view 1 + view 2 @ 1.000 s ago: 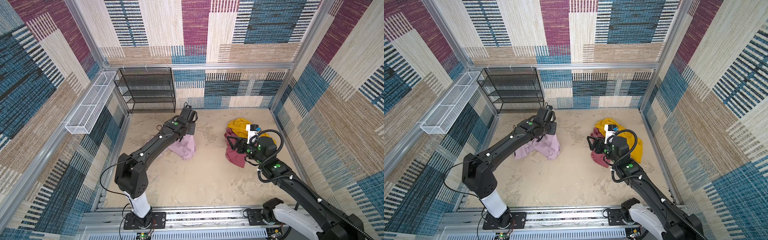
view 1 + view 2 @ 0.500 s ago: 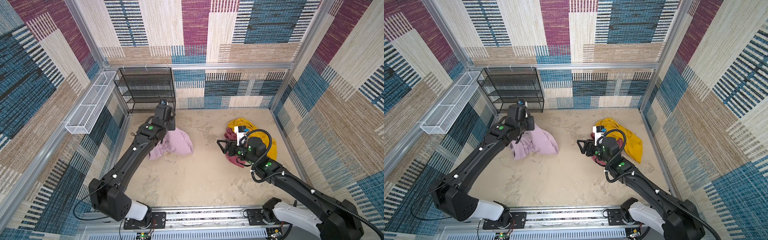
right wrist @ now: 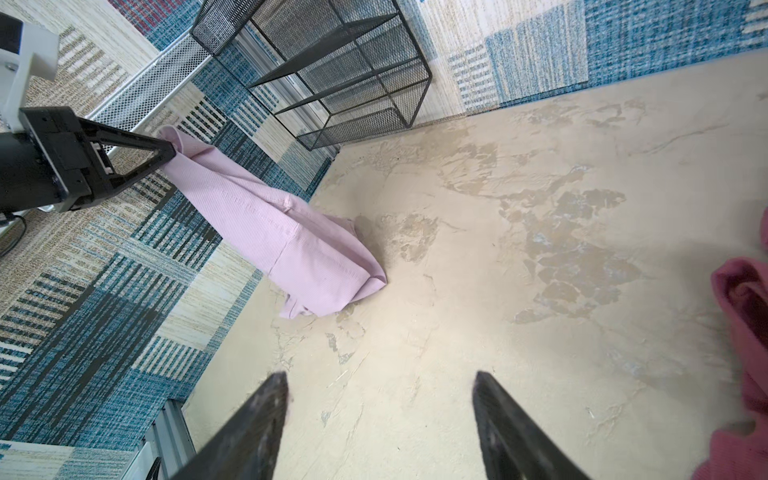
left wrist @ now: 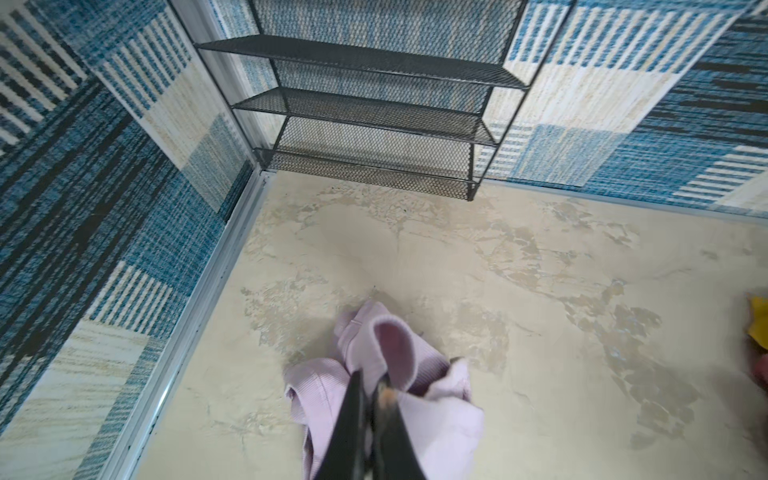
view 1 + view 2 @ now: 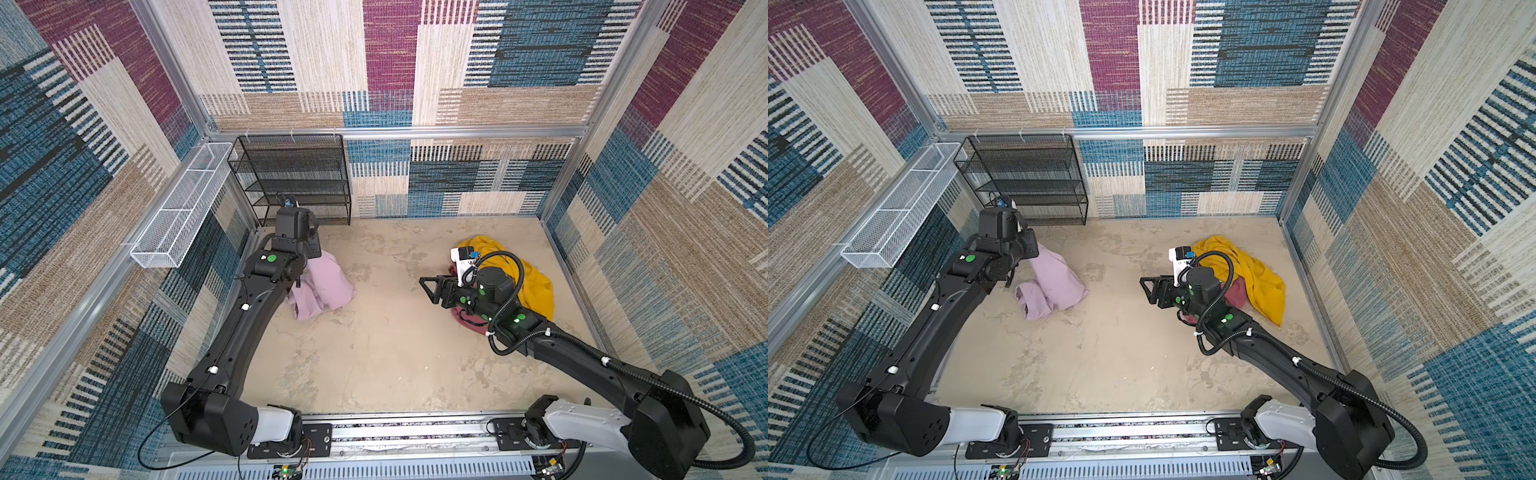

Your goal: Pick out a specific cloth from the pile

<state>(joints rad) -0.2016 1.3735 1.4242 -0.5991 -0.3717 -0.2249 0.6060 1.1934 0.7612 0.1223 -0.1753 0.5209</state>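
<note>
The cloth's trailing part is already clear of the pile, so my left gripper will next move down to the trailing part's edge by the wall [image 5: 298, 304] [image 4: 302, 392] and let go of the cloth's raised end.
The cloth [image 5: 328, 286], pale lilac-pink, lies apart from the pile at the left of the floor. One end is lifted and the rest trails on the floor [image 3: 270, 224]. My left gripper [image 4: 372, 380] is shut on that raised end, as the right wrist view also shows [image 3: 172, 149]. The pile is at the right: a mustard-yellow garment [image 5: 528, 278] over a rose-red one [image 5: 467, 320]. My right gripper [image 3: 380, 386] stands open and empty above bare floor, just left of the pile in both top views [image 5: 1148, 286].
A black wire shelf rack [image 5: 299, 178] stands against the back wall, close behind my left wrist. A white wire basket [image 5: 178, 212] hangs on the left wall. Patterned walls close in the beige floor [image 5: 386, 345] on three sides.
My left gripper has carried the cloth's end leftward and toward the back corner, dragging the cloth farther from the pile. My right gripper has shifted a little left, away from the pile, still open.
</note>
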